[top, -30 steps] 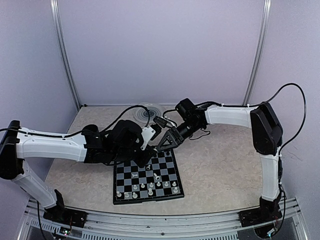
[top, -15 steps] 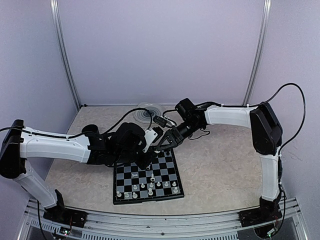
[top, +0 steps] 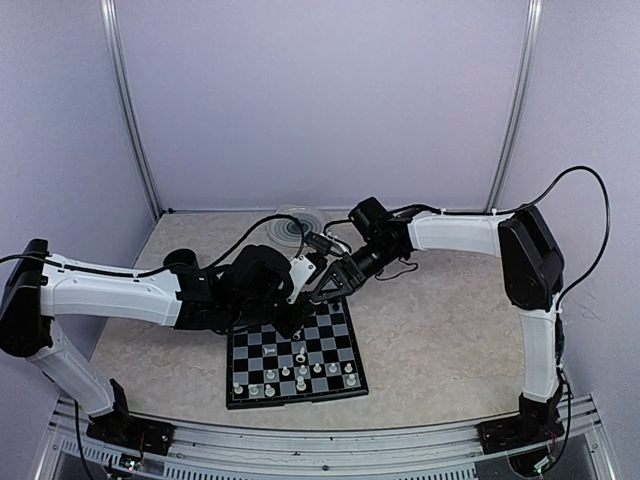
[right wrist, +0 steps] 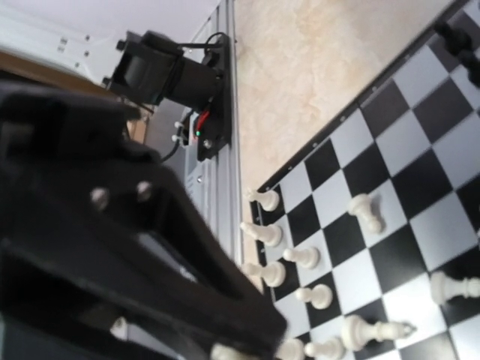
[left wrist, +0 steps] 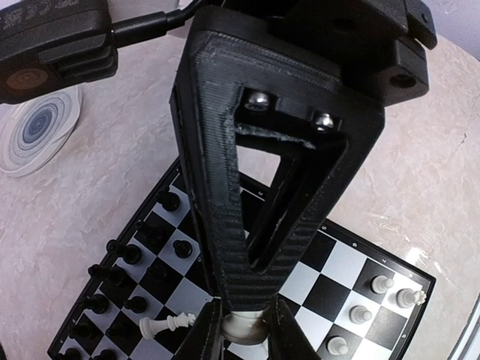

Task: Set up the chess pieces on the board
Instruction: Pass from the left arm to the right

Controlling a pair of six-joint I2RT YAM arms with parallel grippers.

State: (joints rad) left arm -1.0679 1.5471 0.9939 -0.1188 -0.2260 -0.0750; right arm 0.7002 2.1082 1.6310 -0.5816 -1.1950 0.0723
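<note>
The robot should bring its right gripper back, to the right in the top view and down onto the board's near-row square beside the corner piece, because that spot is empty.
The board lies in front of the arm bases. Cream pieces stand along its near rows. Black pieces stand at its far side. My left gripper is low over the middle of the board, shut on a cream piece. One cream piece lies on its side beside it. My right gripper hangs over the board's far edge, its fingers closed on the held piece. The right wrist view shows a blurred finger and cream pieces.
A round clear ridged plate sits behind the board on the marbled table, and also shows in the left wrist view. The two arms nearly touch over the board. A metal rail runs along the near edge.
My left gripper has shifted slightly down, taking the cream piece with it. The right gripper has stayed close over the board's far edge.
</note>
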